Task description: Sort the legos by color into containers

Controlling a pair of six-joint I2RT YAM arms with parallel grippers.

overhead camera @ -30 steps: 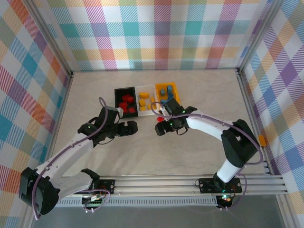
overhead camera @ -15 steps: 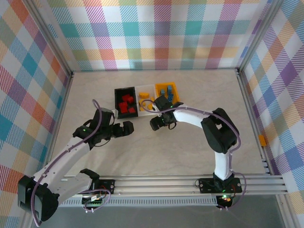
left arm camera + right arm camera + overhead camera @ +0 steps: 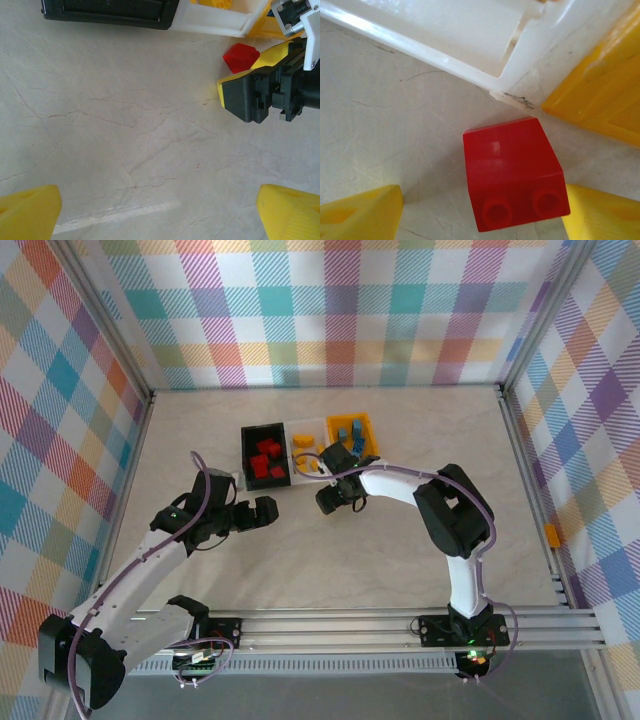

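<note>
I will next keep my right gripper low and close it across the sides of the red lego (image 3: 515,172), which stands between its open fingers and touches only the one by the orange container.
A red lego (image 3: 512,172) lies on the table just in front of the white container's corner (image 3: 520,75). My right gripper (image 3: 482,202) stands open around it: the right finger (image 3: 605,215) touches the brick and the left finger (image 3: 360,212) stands apart from it. In the left wrist view the same red lego (image 3: 241,56) sits beside the right gripper (image 3: 260,95). My left gripper (image 3: 262,512) is open over bare table, with nothing between its fingertips (image 3: 30,210). The black container (image 3: 265,455) holds red legos, the white container (image 3: 305,452) yellow ones and the orange container (image 3: 352,435) blue ones.
The three containers stand in a tight row at mid-table, right behind the right gripper. The orange container's wall (image 3: 600,100) is close to the right finger. Aluminium frame posts (image 3: 520,430) and checked walls border the table. Open tabletop (image 3: 330,570) lies nearer the arm bases.
The right arm's elbow has swung in to the left, and its gripper has shifted slightly left towards the containers. The left gripper has drawn back a little to the left.
</note>
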